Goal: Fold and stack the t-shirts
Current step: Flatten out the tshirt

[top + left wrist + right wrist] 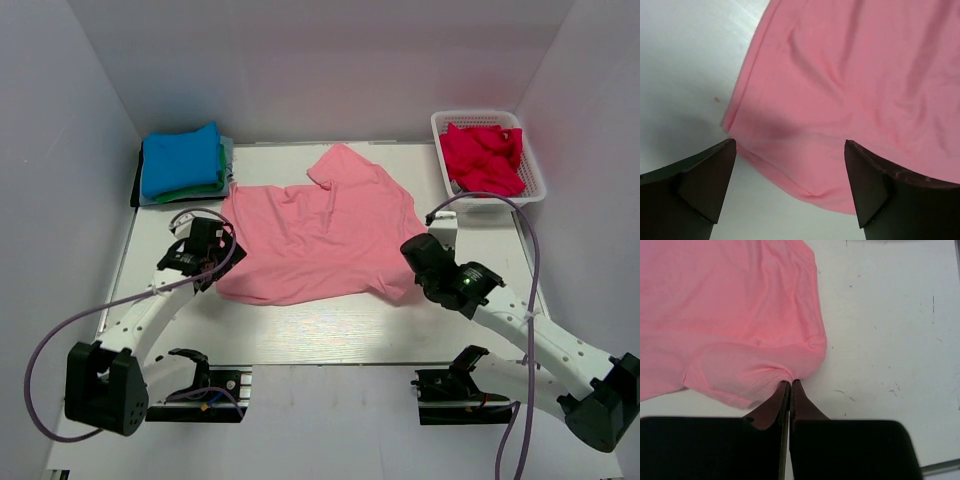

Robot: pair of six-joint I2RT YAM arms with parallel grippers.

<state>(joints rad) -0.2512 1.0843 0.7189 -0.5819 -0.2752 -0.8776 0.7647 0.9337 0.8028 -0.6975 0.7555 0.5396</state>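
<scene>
The t-shirt's loose near corner (221, 290) (735, 134) lies below, to the left in the wrist view, so my left gripper should lower its open fingers that way and close on it.
A salmon pink t-shirt (320, 235) lies spread and rumpled in the middle of the table. My left gripper (213, 262) hangs over its left edge, jaws wide open; in the left wrist view the pink t-shirt's (850, 75) hem lies loose on the table between the left gripper's (790, 142) dark fingers. My right gripper (412, 275) is at the shirt's near right corner. The right wrist view shows this right gripper (790, 381) shut, pinching a bunched fold of the pink t-shirt (730, 305). A folded blue t-shirt (180, 160) tops a stack with a green one (205, 190) at the back left.
A white lattice basket (535, 190) at the back right holds a crumpled crimson red t-shirt (482, 158). White walls enclose the table on three sides. Purple cables loop from both arms along the near sides.
</scene>
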